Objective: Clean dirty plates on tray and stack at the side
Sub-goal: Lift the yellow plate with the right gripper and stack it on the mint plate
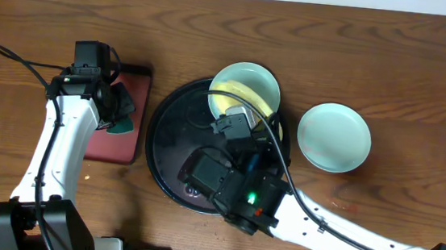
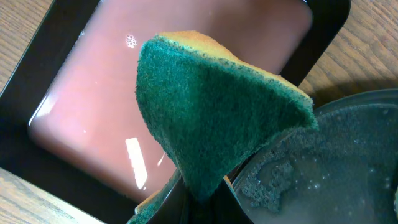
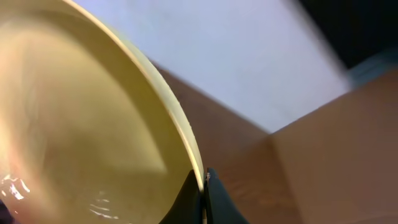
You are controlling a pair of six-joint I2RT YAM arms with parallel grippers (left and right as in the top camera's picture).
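Observation:
I will move my right gripper to its right in the overhead view, over the second mint-green plate (image 1: pixel 334 138) below it. Then I will level the tilted yellow plate, lower it and release it.
The round black tray (image 1: pixel 168 148) sits mid-table. My right gripper (image 1: pixel 241 120) is shut on the rim of the pale yellow plate (image 1: pixel 227 101) and holds it tilted over the tray's back right part. The right wrist view shows the fingers (image 3: pixel 203 186) pinching that plate's rim (image 3: pixel 81 124). A mint-green plate (image 1: pixel 248 82) lies behind it on the tray's rim. A second mint-green plate (image 1: pixel 334 137) rests on the wood tabletop (image 1: pixel 404 92) to the right. My left gripper (image 1: pixel 121 110) is shut on a green sponge (image 2: pixel 211 112) above the rectangular black tray.
The rectangular black tray (image 1: pixel 112 144) lies left of the round black tray and holds pinkish liquid (image 2: pixel 93 93). Foam and water sit on the black tray's surface (image 2: pixel 348 162). The right arm's body covers the black tray's front right part.

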